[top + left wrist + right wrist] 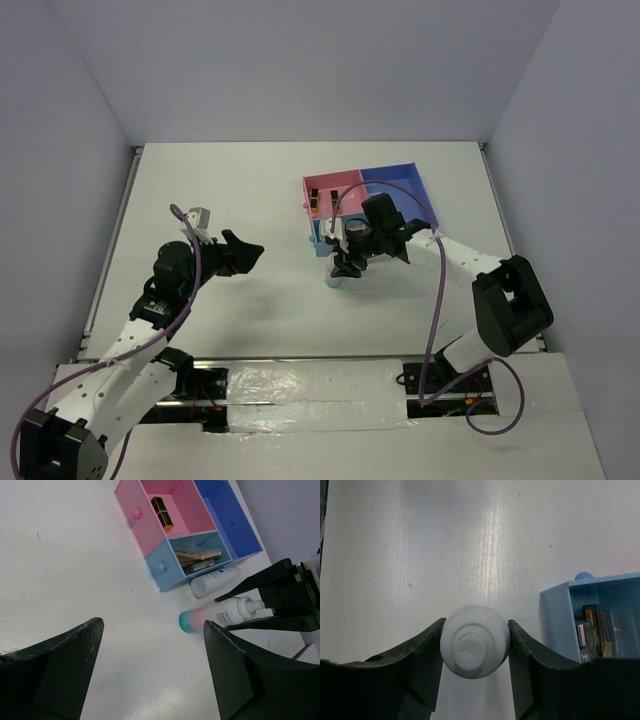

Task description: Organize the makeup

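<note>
The right gripper will raise the bottle, carry it outward and release it inside the empty dark-blue compartment (406,196), which lies outward of the gripper, to the right in the top view.
My right gripper (345,264) is shut on the white cap of a pink-and-teal bottle (212,618), just in front of the tray. Its teal base (334,281) points down at the table. In the right wrist view the cap (475,642) fills the gap between the fingers (420,655). A second whitish bottle (214,580) lies against the tray's light-blue compartment (161,572). That compartment holds palettes (199,556). Black-gold pieces (162,511) lie in the pink compartment. My left gripper (248,252) is open and empty to the left, over bare table (152,630).
The pink-and-blue compartment tray (400,178) stands at the back right of the white table. Its dark-blue compartment (227,520) shows nothing inside. Grey walls enclose the table on three sides.
</note>
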You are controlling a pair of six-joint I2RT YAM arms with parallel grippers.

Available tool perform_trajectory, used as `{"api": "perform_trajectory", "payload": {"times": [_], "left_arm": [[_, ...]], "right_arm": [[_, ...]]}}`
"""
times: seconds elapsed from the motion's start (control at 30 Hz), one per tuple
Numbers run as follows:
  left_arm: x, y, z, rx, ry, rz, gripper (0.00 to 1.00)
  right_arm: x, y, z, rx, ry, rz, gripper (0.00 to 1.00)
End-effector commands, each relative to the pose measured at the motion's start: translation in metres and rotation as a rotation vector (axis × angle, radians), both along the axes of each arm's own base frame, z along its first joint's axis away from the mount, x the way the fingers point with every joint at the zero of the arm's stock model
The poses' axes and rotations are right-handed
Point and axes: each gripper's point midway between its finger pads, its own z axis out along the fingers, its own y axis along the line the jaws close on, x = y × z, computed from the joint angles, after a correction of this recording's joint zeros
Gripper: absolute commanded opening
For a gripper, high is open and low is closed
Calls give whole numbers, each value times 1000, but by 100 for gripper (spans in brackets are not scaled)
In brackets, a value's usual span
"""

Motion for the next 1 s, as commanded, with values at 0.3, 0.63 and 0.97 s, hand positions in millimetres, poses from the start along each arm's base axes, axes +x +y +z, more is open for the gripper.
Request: {"api": "perform_trajectory", "payload": {"times": [0.3,0.63,0.97], "left_arm": [[5,-2,18,-26,-59,-6,93],[10,-9,26,-40,-69,-37,93],[10,-12,30,-51,-75,-51,93]], "right_arm": [[-13,1,67,61,-58,24,12],[23,-49,157,205,-183,-226,4],[129,-144,183,289,-68,-710,0]]}}
